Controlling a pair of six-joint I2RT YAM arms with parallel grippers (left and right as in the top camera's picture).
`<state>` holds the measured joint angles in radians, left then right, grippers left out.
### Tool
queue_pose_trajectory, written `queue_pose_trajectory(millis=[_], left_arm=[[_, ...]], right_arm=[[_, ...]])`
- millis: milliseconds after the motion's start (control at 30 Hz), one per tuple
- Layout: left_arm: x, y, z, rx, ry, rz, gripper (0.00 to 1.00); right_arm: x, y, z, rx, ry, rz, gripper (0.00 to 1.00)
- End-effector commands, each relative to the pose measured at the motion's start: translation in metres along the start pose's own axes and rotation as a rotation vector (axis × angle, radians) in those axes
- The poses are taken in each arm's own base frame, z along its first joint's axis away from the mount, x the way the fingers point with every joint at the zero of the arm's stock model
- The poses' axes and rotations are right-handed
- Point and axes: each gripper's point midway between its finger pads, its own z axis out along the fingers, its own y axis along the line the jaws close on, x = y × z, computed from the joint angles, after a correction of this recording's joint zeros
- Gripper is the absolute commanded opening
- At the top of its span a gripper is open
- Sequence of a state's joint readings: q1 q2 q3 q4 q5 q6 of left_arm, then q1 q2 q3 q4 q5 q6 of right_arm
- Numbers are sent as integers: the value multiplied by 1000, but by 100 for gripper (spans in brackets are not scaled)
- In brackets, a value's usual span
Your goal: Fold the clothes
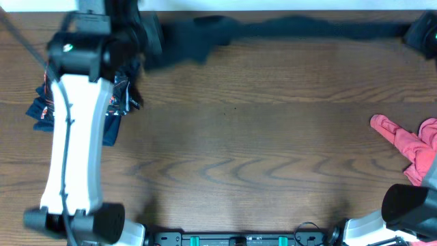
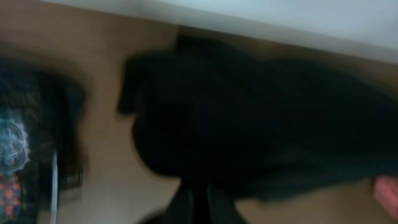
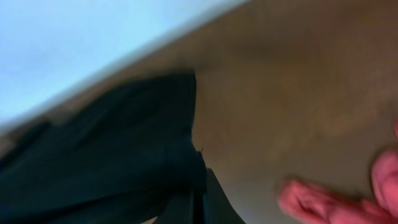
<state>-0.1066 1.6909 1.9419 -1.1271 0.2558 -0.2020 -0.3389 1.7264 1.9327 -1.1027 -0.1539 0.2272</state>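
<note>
The table beside the coral-red garment is bare, so the robot's right gripper needs to move back and down, spread the black T-shirt (image 1: 287,29) over the table (image 1: 356,145) there and let go of the black T-shirt's corner.
The black T-shirt (image 1: 287,29) is stretched in a thin band along the table's far edge. My left gripper (image 1: 151,42) is shut on its left end, and my right gripper (image 1: 418,33) is shut on its right end. In the left wrist view, dark cloth (image 2: 249,112) bunches just ahead of the closed gripper (image 2: 200,202). The right wrist view shows the cloth (image 3: 112,155) pinched in that gripper (image 3: 200,208). Both wrist views are blurred.
A navy printed shirt (image 1: 41,106) lies crumpled at the left under my left arm, also in the left wrist view (image 2: 25,143). A coral-red garment (image 1: 410,143) lies at the right edge and shows in the right wrist view (image 3: 329,202). Brown wooden table (image 1: 239,150) between them.
</note>
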Motion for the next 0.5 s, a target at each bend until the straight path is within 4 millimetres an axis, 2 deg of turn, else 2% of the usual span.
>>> queue_pose_trajectory(millis=[0, 67, 200, 333, 467], left_arm=[[45, 36, 27, -123, 212, -52, 6], [85, 44, 42, -145, 384, -84, 6], [142, 41, 67, -93, 601, -137, 6], [196, 37, 79, -62, 767, -167, 6], [248, 39, 80, -89, 918, -148, 6]], right_arm=[[45, -50, 30, 193, 171, -64, 1], [90, -62, 39, 220, 328, -55, 1], [159, -85, 50, 281, 550, -36, 1], [202, -119, 49, 437, 663, -5, 1], [225, -140, 45, 552, 709, 52, 1]])
